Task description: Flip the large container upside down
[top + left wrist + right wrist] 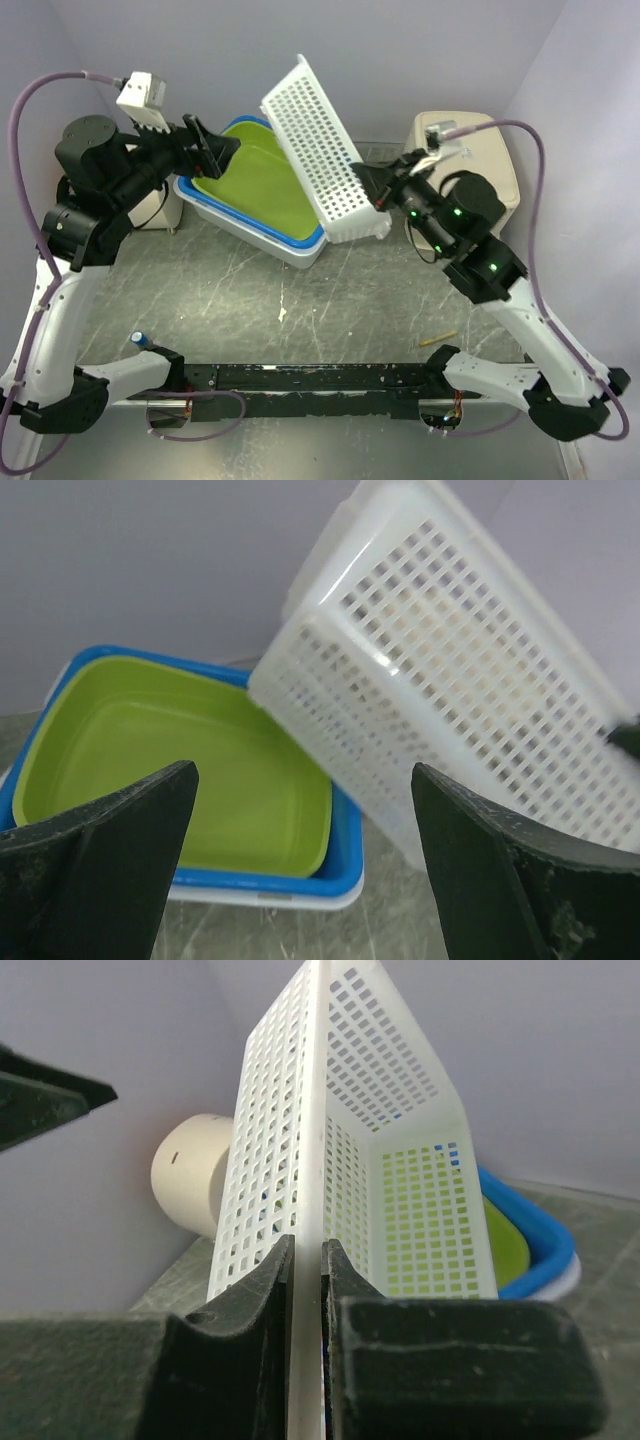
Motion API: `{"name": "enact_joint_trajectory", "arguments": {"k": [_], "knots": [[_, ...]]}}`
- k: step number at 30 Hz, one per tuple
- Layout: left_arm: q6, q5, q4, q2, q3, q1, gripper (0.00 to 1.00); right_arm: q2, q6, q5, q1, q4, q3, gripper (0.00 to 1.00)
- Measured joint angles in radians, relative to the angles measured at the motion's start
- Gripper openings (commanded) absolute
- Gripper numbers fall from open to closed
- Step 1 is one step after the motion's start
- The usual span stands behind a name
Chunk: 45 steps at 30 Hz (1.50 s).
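Note:
The robot's right gripper next needs to move back, tip the basket's rim down, lower it and let go, because the tabletop below and back from it is bare and clear of the trays.
The large white perforated basket (315,150) is tilted up on its side, held in the air above the table and a stack of trays. My right gripper (372,185) is shut on its rim, high above the table; in the right wrist view the rim (307,1160) runs up between my closed fingers (260,1290). The basket also shows in the left wrist view (460,680). A green tray (255,185) sits nested in a blue tray (200,195), with a white one under them. My left gripper (215,150) is open and empty above the green tray's left end.
A beige lidded bin (480,160) stands at the back right, behind my right arm. A white cylinder (190,1185) stands near the back wall. A small blue-capped item (138,340) and a yellow stick (437,339) lie near the front rail.

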Motion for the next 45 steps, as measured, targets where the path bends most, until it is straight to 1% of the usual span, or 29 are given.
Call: {"name": "enact_joint_trajectory", "arguments": {"k": [3,8,10,13,15,18,22,25,28,30,35,38,42,45], "knots": [[0.021,0.034,-0.021,-0.05,-0.072,0.0,0.99,-0.093,0.023,0.052,-0.003,-0.086,-0.021,0.0],[0.06,0.116,-0.071,-0.063,-0.193,0.0,0.99,-0.187,0.082,0.118,-0.003,-0.238,-0.023,0.0],[0.076,0.175,-0.092,-0.061,-0.278,0.0,0.98,-0.212,0.102,0.14,-0.003,-0.295,-0.023,0.0],[0.082,0.269,-0.121,-0.06,-0.431,-0.009,0.99,-0.247,0.13,0.183,-0.003,-0.378,-0.022,0.0],[0.08,0.313,-0.137,-0.061,-0.541,-0.042,1.0,-0.267,0.142,0.214,-0.003,-0.42,-0.022,0.0],[0.081,0.352,-0.142,-0.064,-0.636,-0.112,0.99,-0.294,0.153,0.261,-0.003,-0.464,-0.017,0.0],[0.053,0.426,-0.073,-0.03,-0.74,-0.18,0.99,-0.315,0.159,0.322,-0.003,-0.512,0.025,0.0],[-0.006,0.462,0.056,0.069,-0.799,-0.203,0.99,-0.314,0.167,0.364,-0.003,-0.545,0.088,0.0],[-0.051,0.467,0.186,0.216,-0.794,-0.207,0.99,-0.321,0.186,0.395,-0.003,-0.564,0.124,0.0],[-0.066,0.463,0.234,0.282,-0.759,-0.207,0.99,-0.332,0.207,0.411,-0.003,-0.576,0.126,0.0],[-0.091,0.439,0.38,0.466,-0.581,-0.209,0.99,-0.361,0.271,0.433,-0.003,-0.633,0.119,0.0],[-0.116,0.438,0.436,0.57,-0.473,-0.21,0.99,-0.389,0.316,0.443,-0.003,-0.649,0.1,0.0],[-0.146,0.428,0.508,0.666,-0.38,-0.211,0.99,-0.425,0.387,0.444,-0.003,-0.661,0.057,0.0],[-0.172,0.417,0.53,0.692,-0.332,-0.21,1.0,-0.447,0.441,0.433,-0.003,-0.662,-0.004,0.0]]}}
